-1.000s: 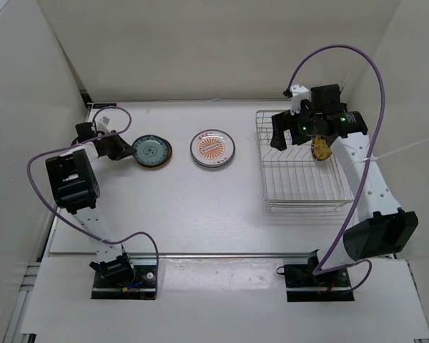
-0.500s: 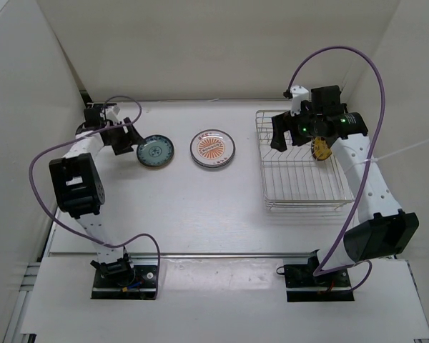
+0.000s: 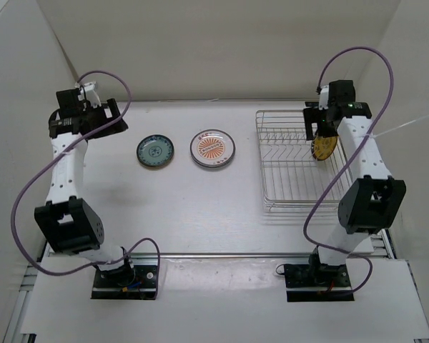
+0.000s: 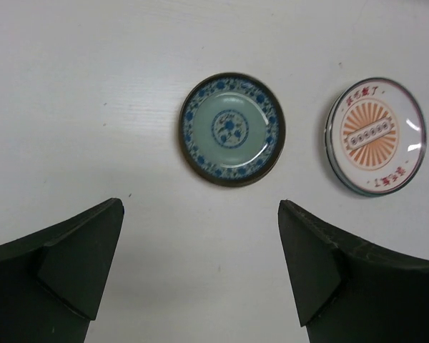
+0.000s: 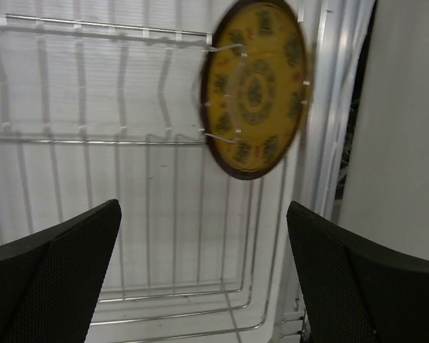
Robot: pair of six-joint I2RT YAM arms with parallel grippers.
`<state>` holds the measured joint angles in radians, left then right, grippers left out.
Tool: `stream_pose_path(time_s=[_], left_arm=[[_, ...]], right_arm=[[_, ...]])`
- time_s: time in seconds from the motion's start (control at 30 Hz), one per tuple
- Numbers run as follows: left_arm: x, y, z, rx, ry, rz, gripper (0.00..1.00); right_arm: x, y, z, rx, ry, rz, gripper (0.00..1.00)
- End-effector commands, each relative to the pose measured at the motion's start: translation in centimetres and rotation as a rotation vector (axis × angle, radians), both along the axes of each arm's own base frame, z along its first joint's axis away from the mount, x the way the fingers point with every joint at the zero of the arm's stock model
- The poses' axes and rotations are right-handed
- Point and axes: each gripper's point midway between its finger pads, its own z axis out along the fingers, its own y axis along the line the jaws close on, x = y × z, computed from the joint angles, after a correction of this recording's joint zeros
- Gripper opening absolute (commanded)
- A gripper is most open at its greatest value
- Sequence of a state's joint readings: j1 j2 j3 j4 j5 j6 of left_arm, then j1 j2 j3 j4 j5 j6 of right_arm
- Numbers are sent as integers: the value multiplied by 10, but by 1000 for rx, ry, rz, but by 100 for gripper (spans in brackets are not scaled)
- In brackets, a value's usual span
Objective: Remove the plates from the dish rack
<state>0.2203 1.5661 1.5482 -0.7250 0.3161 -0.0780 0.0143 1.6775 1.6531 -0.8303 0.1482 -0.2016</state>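
My right gripper is going down next toward the wall beside the dish rack and will close on the yellow plate's upper rim, because the plate stands on edge among the dish rack's wires.
A teal-blue plate and a white plate with an orange sunburst lie flat on the table, left of the dish rack. A yellow plate with a brown pattern stands on edge in the rack's far right corner. My left gripper hangs open and empty, raised above the table back-left of the teal plate. My right gripper is open and empty just above the yellow plate.
White walls close in the table at the back and on both sides; the right wall runs right beside the rack. Purple cables loop over both arms. The rest of the rack holds only bare wire bars.
The left gripper opened, let go of the teal plate and rose away to the back left. The right arm swung right and back, to above the yellow plate.
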Motion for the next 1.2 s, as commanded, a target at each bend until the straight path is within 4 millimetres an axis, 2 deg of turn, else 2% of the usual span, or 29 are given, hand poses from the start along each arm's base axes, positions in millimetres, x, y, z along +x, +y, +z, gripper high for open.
stream_pose_path(time_s=[0.0, 0.13, 0.2, 0.3, 0.37, 0.43, 0.5, 0.57, 0.73, 0.9, 0.93, 1.0, 1.1, 1.17], left_arm=[[-46, 11, 8, 135, 13, 19, 100], [-72, 11, 18, 188, -27, 23, 100], [-82, 10, 24, 202, -40, 16, 100], [-88, 10, 22, 212, -25, 16, 100], [-89, 10, 29, 216, -45, 18, 100], [-89, 10, 32, 218, -54, 19, 100], [-90, 10, 31, 215, -43, 18, 100], [-90, 10, 34, 217, -52, 18, 100], [-87, 9, 29, 201, -35, 15, 100], [-85, 3, 26, 170, -31, -4, 100], [-85, 3, 26, 170, -31, -4, 100], [-84, 1, 20, 159, -15, -14, 100], [-84, 0, 20, 154, -17, -20, 100], [-84, 0, 20, 154, -17, -20, 100]], right_arm=[[26, -42, 29, -70, -104, -88, 100], [42, -61, 13, -55, -78, -111, 100], [47, -60, 6, -45, -67, -103, 100], [52, -60, -12, -26, -23, -86, 99], [56, -52, -17, 15, -19, -65, 96], [58, -55, -30, 26, 8, -68, 95], [59, -53, -42, 43, 32, -69, 88], [60, -52, -45, 50, 44, -78, 87], [60, -48, -45, 84, 41, -88, 84], [56, -48, -30, 89, 13, -120, 79], [56, -48, -30, 94, 13, -127, 71], [55, -51, -30, 84, 12, -146, 63], [55, -54, -30, 80, 10, -177, 44], [54, -59, -30, 64, 7, -222, 42]])
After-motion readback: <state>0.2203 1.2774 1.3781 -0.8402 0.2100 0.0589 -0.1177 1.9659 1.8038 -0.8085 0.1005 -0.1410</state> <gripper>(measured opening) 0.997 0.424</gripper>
